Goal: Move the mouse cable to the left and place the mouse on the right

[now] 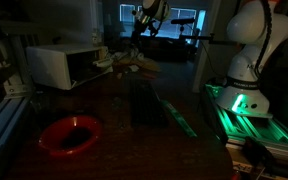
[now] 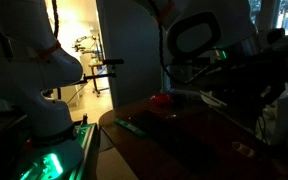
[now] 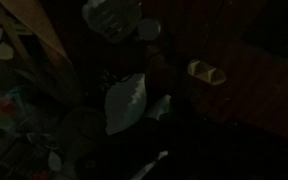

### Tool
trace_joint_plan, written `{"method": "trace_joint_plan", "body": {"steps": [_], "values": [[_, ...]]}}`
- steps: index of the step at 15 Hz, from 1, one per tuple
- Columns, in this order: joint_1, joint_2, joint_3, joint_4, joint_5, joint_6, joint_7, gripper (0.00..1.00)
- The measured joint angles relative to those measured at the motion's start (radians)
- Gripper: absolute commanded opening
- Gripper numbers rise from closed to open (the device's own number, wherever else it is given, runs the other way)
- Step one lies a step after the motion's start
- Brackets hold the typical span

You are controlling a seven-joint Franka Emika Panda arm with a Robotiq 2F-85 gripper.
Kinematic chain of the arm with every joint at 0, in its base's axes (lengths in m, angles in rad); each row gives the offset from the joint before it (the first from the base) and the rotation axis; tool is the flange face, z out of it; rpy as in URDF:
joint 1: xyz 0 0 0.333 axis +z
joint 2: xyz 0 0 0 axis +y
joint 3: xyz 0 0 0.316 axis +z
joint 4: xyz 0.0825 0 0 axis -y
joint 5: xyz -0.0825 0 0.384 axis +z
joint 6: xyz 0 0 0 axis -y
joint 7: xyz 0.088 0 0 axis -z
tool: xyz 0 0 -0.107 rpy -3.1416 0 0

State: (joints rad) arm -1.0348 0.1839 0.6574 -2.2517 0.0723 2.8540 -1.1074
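The bare surface (image 3: 214, 99) beside the tan object is clear of the crumpled thing, so next I need to move my gripper to the right in the wrist view to release over it.
The room is very dark. I cannot make out the mouse or its cable in any view. In an exterior view my gripper (image 1: 144, 25) hangs high over the far end of the dark table (image 1: 124, 140), above a cluttered pile (image 1: 134, 62). Its jaws are lost in the dark of the wrist view, and nothing shows between them. That view holds a pale crumpled thing (image 3: 124, 105) and a small tan object (image 3: 206, 72) on the dark surface.
A red bowl (image 1: 69, 135) (image 2: 162, 99) sits on the table. A white box-like appliance (image 1: 59, 65) stands at the back. A dark flat slab (image 1: 146, 102) and a greenish strip (image 1: 179, 115) lie mid-table. The white robot base (image 1: 249, 60) (image 2: 34, 75) stands on a green-lit rail (image 1: 239, 105).
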Motion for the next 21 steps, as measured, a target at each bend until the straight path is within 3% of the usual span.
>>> {"method": "trace_joint_plan", "body": {"steps": [7, 8, 15, 18, 21], "values": [[-0.002, -0.001, -0.008, -0.022, -0.013, -0.057, 0.000, 0.01], [0.027, -0.005, -0.042, -0.026, -0.010, -0.073, -0.005, 0.01], [0.427, -0.021, -0.447, -0.035, -0.024, -0.163, -0.017, 0.01], [0.558, -0.021, -0.573, -0.036, -0.042, -0.188, -0.016, 0.01], [0.642, -0.019, -0.650, -0.039, -0.044, -0.191, -0.016, 0.01]]}}
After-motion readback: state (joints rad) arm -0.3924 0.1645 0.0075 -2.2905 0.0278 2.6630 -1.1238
